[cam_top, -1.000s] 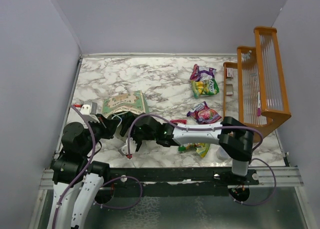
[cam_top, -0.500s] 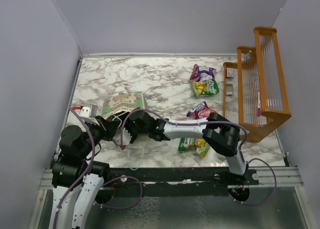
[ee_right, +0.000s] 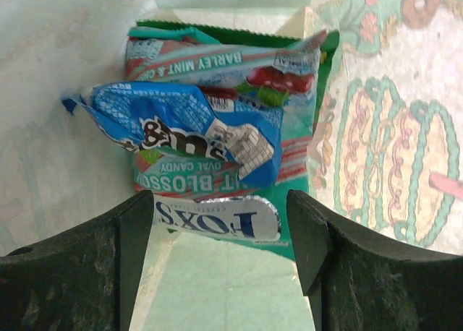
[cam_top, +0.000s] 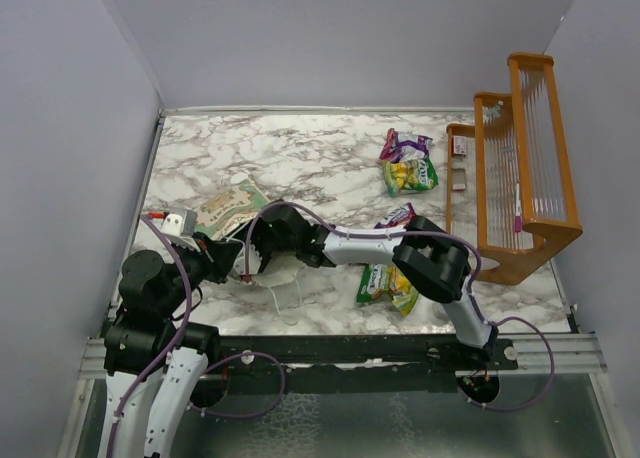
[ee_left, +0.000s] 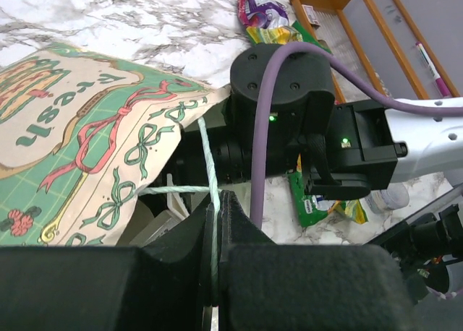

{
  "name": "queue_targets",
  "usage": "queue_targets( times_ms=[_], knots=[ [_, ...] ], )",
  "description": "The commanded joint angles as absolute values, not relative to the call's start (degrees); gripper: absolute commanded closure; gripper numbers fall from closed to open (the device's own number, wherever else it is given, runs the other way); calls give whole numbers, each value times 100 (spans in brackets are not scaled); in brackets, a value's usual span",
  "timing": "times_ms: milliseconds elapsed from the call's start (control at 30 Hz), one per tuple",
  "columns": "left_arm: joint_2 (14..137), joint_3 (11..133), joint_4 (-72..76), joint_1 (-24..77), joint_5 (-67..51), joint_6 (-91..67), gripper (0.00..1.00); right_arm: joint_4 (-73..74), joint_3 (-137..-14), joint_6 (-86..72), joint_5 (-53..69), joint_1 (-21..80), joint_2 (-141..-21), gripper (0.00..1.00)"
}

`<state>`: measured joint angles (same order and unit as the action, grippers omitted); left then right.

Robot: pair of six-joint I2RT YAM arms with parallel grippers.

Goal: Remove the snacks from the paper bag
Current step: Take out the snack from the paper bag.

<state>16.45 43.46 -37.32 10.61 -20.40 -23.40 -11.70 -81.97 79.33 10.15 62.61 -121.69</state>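
Note:
The blue packet (ee_right: 181, 125) is on top of the teal one, so my right gripper will next push deeper into the bag, onto the blue packet's crinkled edge (ee_right: 247, 147).
The mint-green paper bag (cam_top: 229, 201) lies at the left of the table, its printed side showing in the left wrist view (ee_left: 79, 129). My left gripper (ee_left: 218, 201) is shut on the bag's string handle (ee_left: 209, 161), which runs taut to the bag. My right gripper (ee_right: 221, 222) is open inside the bag's mouth, a finger on each side of a teal packet with a silver label (ee_right: 217, 217). A blue packet (ee_right: 181, 125) lies on top of it. More snacks lie on the table: purple, yellow-green (cam_top: 408, 165), pink (cam_top: 397, 218) and green-yellow (cam_top: 388, 287).
A wooden rack (cam_top: 520, 168) stands along the right edge. The other string handle (cam_top: 285, 293) loops loose on the marble near the front. The right arm (cam_top: 370, 246) stretches across the front middle. Grey walls close in the left, back and right.
My right gripper has moved left and away from the front edge into the bag's mouth. The bag has shifted left and tilted. My left gripper still holds the string.

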Motion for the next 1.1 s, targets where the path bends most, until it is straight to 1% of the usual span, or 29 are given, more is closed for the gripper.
queue_targets(
  times_ms=[0,100,200,367,433,500,667,800,867,900,1000,1067],
  knots=[
    [1647,4368,-3464,1037,-2303,-2285,100,-1461,-8480,7916,2233,6039,-12398,26],
    [1659,4368,-3467,1037,-2305,-2291,100,-1676,-8596,7352,2962,5940,-12473,26],
    [1674,4367,-3465,1037,-2294,-2301,100,-1801,-8649,7153,3351,5956,-12571,26],
    [1705,4359,-3466,1033,-2233,-2317,100,-2634,-8331,5810,3327,6071,-12485,26],
    [1726,4352,-3457,1037,-2234,-2327,100,-2762,-8199,6072,3050,6224,-12521,25],
    [1772,4357,-3462,1037,-2266,-2320,100,-2650,-8314,6361,2749,6319,-12643,25],
    [1830,4359,-3473,1037,-2287,-2318,100,-1761,-8984,6926,2603,6344,-12939,27],
    [1845,4351,-3468,1037,-2288,-2323,100,-1112,-9674,7017,2567,6346,-13250,28],
    [1859,4355,-3469,1037,-2306,-2315,100,-1193,-9865,6874,2440,6341,-13453,31],
    [1863,4356,-3469,1033,-2305,-2313,100,-1258,-9896,6820,2387,6337,-13570,34],
    [1863,4359,-3480,1037,-2300,-2310,100,-1407,-9911,6563,2406,6316,-13714,45],
    [1850,4359,-3480,1037,-2292,-2304,100,-1561,-9853,6369,2512,6290,-13733,52]
  ],
)
